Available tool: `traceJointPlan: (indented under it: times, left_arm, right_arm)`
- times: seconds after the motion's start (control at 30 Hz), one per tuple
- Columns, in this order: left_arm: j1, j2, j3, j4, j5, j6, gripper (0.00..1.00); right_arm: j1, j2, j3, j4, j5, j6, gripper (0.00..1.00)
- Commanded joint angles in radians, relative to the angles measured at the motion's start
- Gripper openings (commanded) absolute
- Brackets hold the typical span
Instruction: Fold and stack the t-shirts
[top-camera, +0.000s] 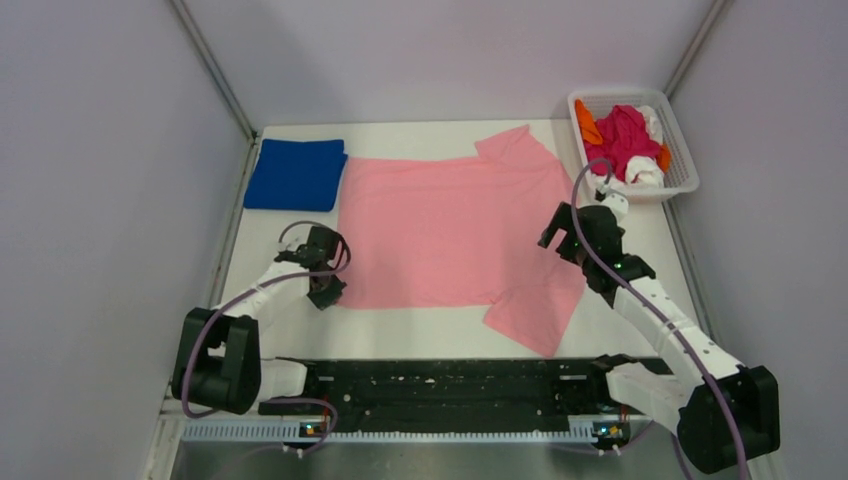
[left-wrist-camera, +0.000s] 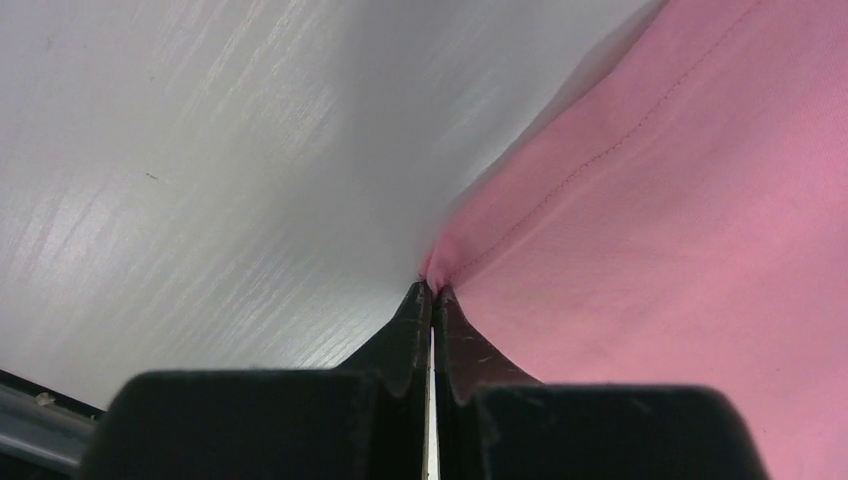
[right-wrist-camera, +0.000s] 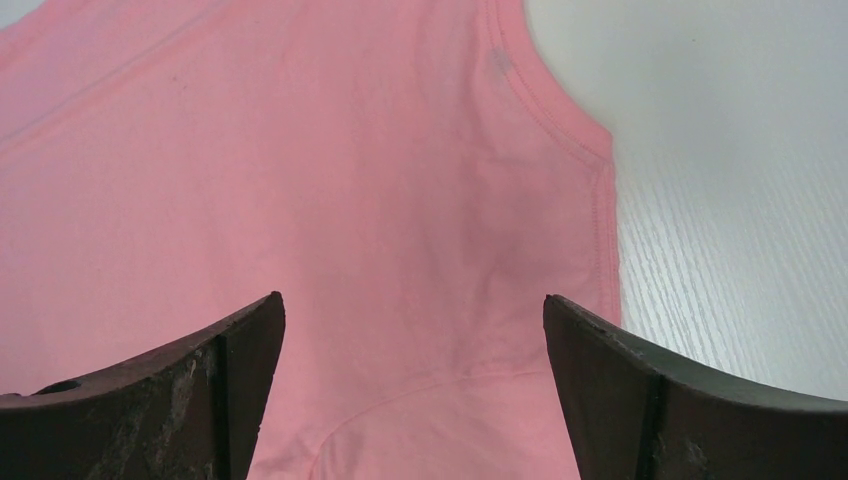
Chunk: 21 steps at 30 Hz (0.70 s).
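The corner of the pink shirt's near sleeve by the black bar (top-camera: 549, 350) is below my right gripper and nearer my base, so next I need to move that gripper back and down onto the corner.
A light pink t-shirt (top-camera: 450, 230) lies spread flat in the middle of the table. A royal blue t-shirt (top-camera: 296, 174) lies folded at the far left. My left gripper (top-camera: 331, 290) is at the pink shirt's near left corner and is shut on a pinch of its hem (left-wrist-camera: 440, 268). My right gripper (top-camera: 562, 240) is open above the shirt's right side near the sleeve, its jaws wide apart over the pink fabric (right-wrist-camera: 400, 200). Magenta, orange and white t-shirts (top-camera: 625, 140) are heaped in the basket.
A white plastic lattice basket (top-camera: 686, 172) stands at the far right corner. Grey walls close in the table on the left, back and right. A black rail (top-camera: 450, 385) runs along the near edge between the arm bases.
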<state>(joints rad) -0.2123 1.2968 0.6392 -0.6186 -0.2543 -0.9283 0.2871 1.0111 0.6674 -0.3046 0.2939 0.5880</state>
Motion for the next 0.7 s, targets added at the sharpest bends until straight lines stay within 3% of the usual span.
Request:
traceJointPlan:
  times: [0.0,0.13,0.27,0.43,0.53,0.67]
  left_arm:
    - [0.002,0.016,-0.010,0.046,0.032,0.015,0.00]
    - [0.003,-0.027,-0.010,0.026,-0.002,0.027,0.00]
    - [0.013,-0.054,-0.005,0.013,-0.025,0.036,0.00]
    - [0.017,-0.044,0.004,0.007,-0.016,0.045,0.00]
    - [0.017,-0.047,-0.003,0.014,-0.009,0.046,0.00]
    - [0.017,-0.063,-0.003,0.015,-0.007,0.052,0.00]
  right_arm:
    - [0.015,-0.032,0.008,-0.052,0.034,0.012,0.99]
    - [0.095,-0.021,0.041,-0.187,0.058,0.023,0.99]
    - [0.252,-0.019,0.056,-0.394,0.104,0.066,0.99]
    - [0.420,-0.014,0.048,-0.629,0.052,0.248,0.98]
    - [0.513,-0.020,0.025,-0.697,0.013,0.387,0.97]
    - [0.580,-0.013,-0.045,-0.666,-0.058,0.484,0.91]
